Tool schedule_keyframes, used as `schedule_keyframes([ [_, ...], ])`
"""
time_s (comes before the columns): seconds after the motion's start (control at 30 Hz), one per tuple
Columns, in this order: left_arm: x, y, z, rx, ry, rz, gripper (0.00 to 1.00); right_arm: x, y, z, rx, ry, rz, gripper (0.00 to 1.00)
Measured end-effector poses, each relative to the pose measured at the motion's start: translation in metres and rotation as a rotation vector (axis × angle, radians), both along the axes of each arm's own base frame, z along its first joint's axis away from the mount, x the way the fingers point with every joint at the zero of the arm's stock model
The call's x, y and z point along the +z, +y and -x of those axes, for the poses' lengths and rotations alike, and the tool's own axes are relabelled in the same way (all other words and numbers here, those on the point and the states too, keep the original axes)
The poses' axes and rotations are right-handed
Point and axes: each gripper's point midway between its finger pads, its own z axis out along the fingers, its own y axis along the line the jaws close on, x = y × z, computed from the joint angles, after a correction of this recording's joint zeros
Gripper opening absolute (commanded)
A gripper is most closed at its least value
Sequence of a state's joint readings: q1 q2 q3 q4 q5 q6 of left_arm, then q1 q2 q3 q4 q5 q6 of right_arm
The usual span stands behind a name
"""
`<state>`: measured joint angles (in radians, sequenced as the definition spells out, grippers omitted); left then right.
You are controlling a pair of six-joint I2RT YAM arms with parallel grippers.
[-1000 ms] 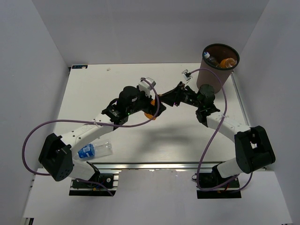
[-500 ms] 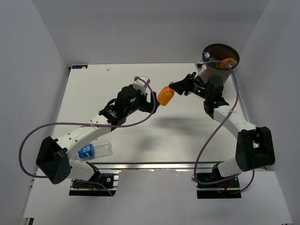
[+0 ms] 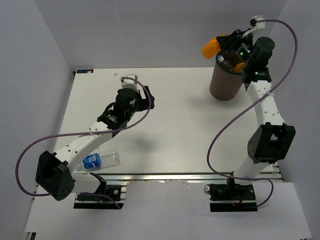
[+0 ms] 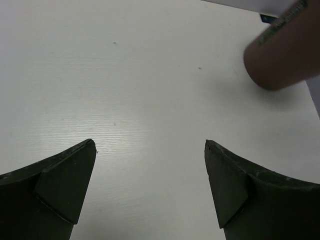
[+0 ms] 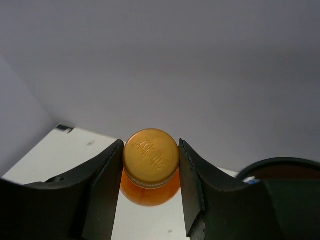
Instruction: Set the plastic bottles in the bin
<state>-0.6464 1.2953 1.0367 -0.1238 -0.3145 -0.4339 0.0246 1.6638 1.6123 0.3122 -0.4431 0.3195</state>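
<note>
The orange bottle is hanging outside the bin's rim [image 5: 280, 164], so the robot's right gripper should next move over the bin's opening, tilt its fingers down and then let go of the cap.
My right gripper [image 3: 221, 45] is shut on the cap of a stubby orange bottle [image 3: 209, 48] and holds it high, just left of the rim of the brown-grey bin [image 3: 224, 86]. In the right wrist view the fingers clamp the orange cap [image 5: 151, 155], and the bin's dark rim [image 5: 280, 164] shows at lower right. An orange bottle [image 3: 241, 66] and a small clear bottle [image 3: 220, 59] lie inside the bin. My left gripper [image 3: 148, 102] is open and empty over the table's middle [image 4: 150, 145]. A clear bottle with blue label [image 3: 100, 160] lies near the front left edge.
The bin [image 4: 285, 50] also shows at the upper right of the left wrist view. White walls enclose the table on the left, back and right. Purple cables loop from both arms.
The right arm has lifted the orange bottle from the table's middle up beside the bin's rim. The left gripper has let go of it and drawn back to the left.
</note>
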Motion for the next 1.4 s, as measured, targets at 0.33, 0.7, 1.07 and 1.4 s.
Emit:
schedule_keyframes([
  [0.33,-0.048,0.096,-0.035,0.307,0.168,0.097,0.98,-0.049,-0.108,-0.07,-0.465,0.111,0.078,0.13],
  [0.7,-0.063,0.108,-0.025,0.386,0.238,0.093,0.98,-0.093,-0.129,-0.076,-0.578,0.224,0.099,0.89],
  [1.07,-0.066,0.112,-0.023,0.4,0.251,0.083,0.98,-0.104,-0.117,-0.055,-0.522,0.266,0.072,0.89],
  [1.4,-0.08,0.131,-0.007,0.503,0.316,0.049,0.98,-0.072,-0.062,0.009,-0.296,0.2,0.065,0.89],
])
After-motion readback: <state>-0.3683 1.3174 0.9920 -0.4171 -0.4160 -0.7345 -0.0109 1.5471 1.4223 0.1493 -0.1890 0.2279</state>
